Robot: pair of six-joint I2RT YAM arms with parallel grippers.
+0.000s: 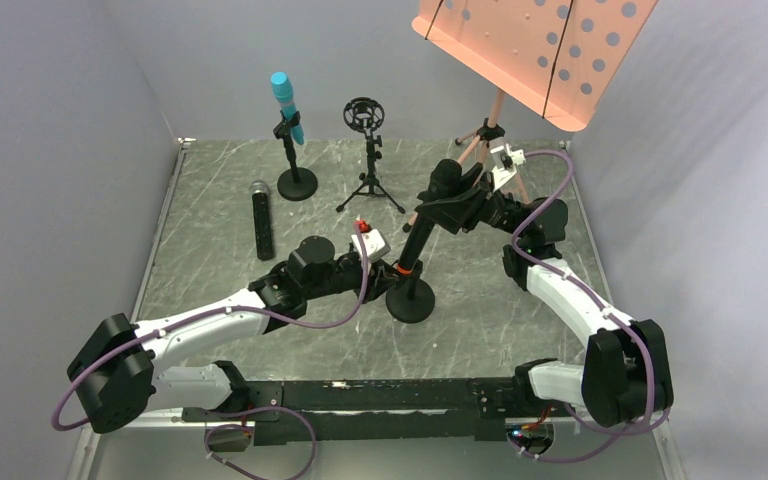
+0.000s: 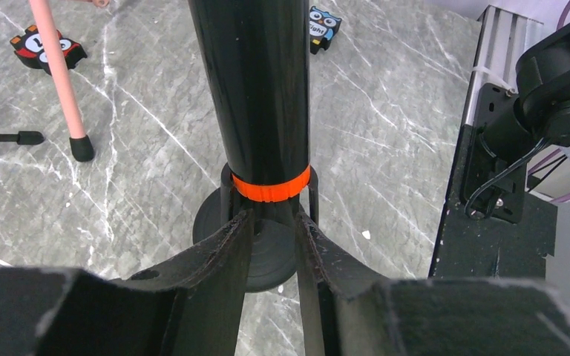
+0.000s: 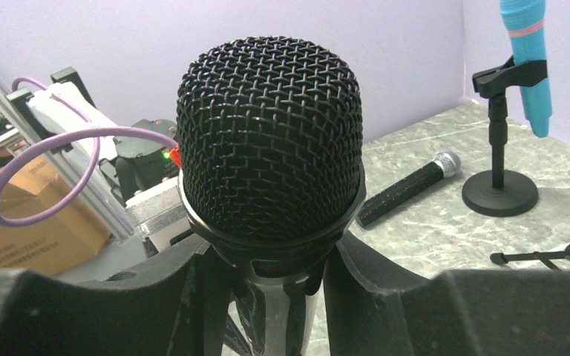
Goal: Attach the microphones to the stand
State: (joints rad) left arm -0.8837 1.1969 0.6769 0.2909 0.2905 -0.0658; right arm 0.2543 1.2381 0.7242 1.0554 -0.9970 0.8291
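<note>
I will next push the mic in my right gripper down and back through the clip [image 1: 409, 269]. Then I will release it, since the clip below and back holds only the mic's ringed end.
The long black mic [image 1: 423, 228] stands tilted, its orange ring [image 1: 405, 268] seated in the clip of a round-based stand [image 1: 410, 302]. My right gripper [image 1: 452, 192] is shut on its body just under the black mesh head [image 3: 271, 141]. My left gripper [image 2: 271, 219] is closed on the stand's clip just below the orange ring [image 2: 270, 188]. The cyan-blue mic [image 1: 286, 104] sits clipped in a second round-based stand [image 1: 297, 184] at the back left. The black mic with the silver mesh head [image 1: 261, 222] lies flat on the table, left of centre.
A tripod stand with an empty shock mount [image 1: 364, 116] stands at back centre. A pink-orange music stand [image 1: 525, 50] on tripod legs rises at back right, one foot [image 2: 82, 148] near the left gripper. Owl stickers [image 2: 44, 49] lie on the marble top.
</note>
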